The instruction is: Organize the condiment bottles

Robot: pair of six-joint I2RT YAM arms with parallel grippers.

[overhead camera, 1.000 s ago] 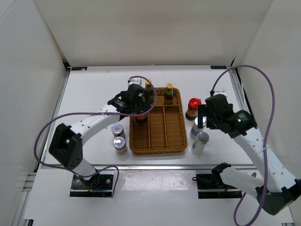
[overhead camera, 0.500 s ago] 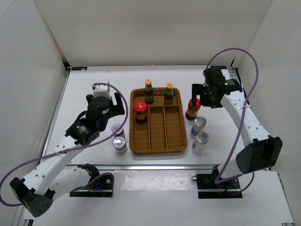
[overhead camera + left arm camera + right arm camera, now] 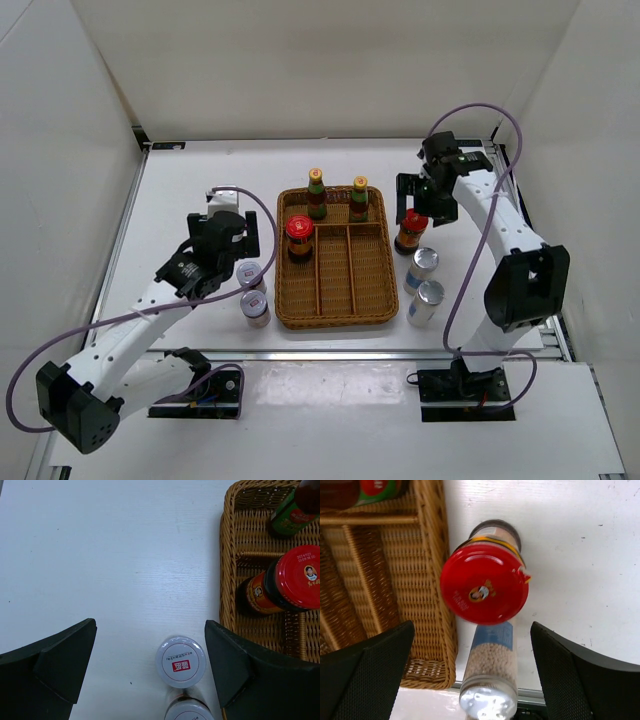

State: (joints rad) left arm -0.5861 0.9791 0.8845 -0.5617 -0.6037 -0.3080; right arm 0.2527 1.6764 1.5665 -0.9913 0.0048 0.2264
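The red lid of the outside jar (image 3: 412, 220) (image 3: 484, 583) is below my right gripper, and my open fingertips already span the lid's width. My right gripper should move down around it next.
Two yellow-capped sauce bottles (image 3: 316, 195) (image 3: 359, 198) and one red-lidded jar (image 3: 299, 238) stand in the wicker tray (image 3: 350, 312). A second red-lidded jar (image 3: 411, 230) stands right of the tray, with two silver cylinders (image 3: 421, 270) (image 3: 426, 303) in front of it. Two silver-lidded jars (image 3: 250, 275) (image 3: 256, 308) stand left of the tray. My left gripper (image 3: 243, 243) is open and empty above the silver-lidded jar (image 3: 180, 661). My right gripper (image 3: 421, 203) is open and empty above the outside red-lidded jar (image 3: 484, 582).
The tray's rim (image 3: 227, 570) lies close to my left gripper's right finger, and its corner (image 3: 427, 580) sits by my right gripper's left finger. A silver cylinder (image 3: 490, 680) stands just in front of the red jar. White walls enclose the table.
My left gripper has left the red-lidded jar in the tray and pulled back left over the silver-lidded jars. My right arm swung from the cylinders to above the outside red jar.
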